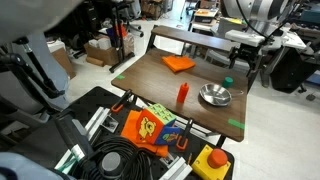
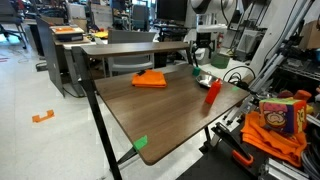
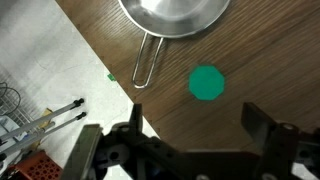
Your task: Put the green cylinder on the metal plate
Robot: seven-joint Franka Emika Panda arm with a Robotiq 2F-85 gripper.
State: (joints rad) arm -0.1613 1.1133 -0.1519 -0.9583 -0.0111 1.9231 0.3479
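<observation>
The green cylinder stands below and ahead of the gap between my open fingers, so next I will move my gripper down and toward the metal plate until those fingers are on both sides of the green cylinder (image 1: 227,82) (image 3: 207,83).
The green cylinder (image 3: 207,83) is a small, dark green piece standing on the wooden table, seen from above in the wrist view. It stands just beside the metal plate (image 3: 175,15), a shiny dish with a wire handle (image 3: 147,62). My gripper (image 3: 198,130) is open and empty, hanging above the table with the cylinder slightly ahead of the gap between its fingers. In both exterior views the cylinder (image 1: 227,82) (image 2: 196,70) stands near the table edge next to the plate (image 1: 214,95) (image 2: 205,80), under the gripper (image 1: 243,58) (image 2: 203,50).
A taller red cylinder (image 1: 182,94) (image 2: 213,92) stands close to the plate. A flat orange piece (image 1: 178,63) (image 2: 150,79) lies farther along the table. Green tape (image 1: 235,123) (image 2: 141,142) marks the table edges. Toys, cables and clutter sit on my base beside the table.
</observation>
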